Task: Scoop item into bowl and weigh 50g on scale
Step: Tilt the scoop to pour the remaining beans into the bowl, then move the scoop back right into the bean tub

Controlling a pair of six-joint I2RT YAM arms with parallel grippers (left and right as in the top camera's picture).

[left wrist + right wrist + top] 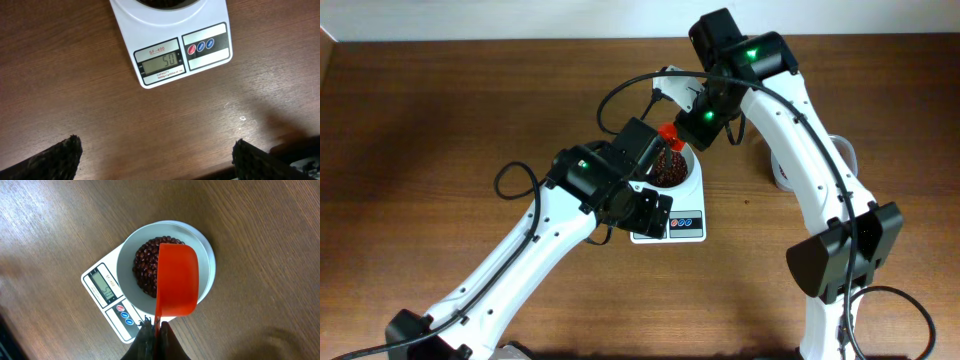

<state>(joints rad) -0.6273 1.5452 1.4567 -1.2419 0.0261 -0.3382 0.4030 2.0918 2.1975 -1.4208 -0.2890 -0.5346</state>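
Observation:
I should next move my right gripper across and down to release the scoop in the tub to its right in the overhead view, since the target is displayed.
The white scale stands mid-table with the white bowl on it. Dark red-brown beans lie in the bowl. The scale's display reads 50. My right gripper is shut on the handle of an orange-red scoop, held over the bowl. My left gripper is open and empty, high over bare wood in front of the scale; in the overhead view it covers the scale's left part.
A clear plastic tub is partly hidden behind the right arm at the right. The table's front edge runs close by the left gripper's right finger. Cables loop above the bowl.

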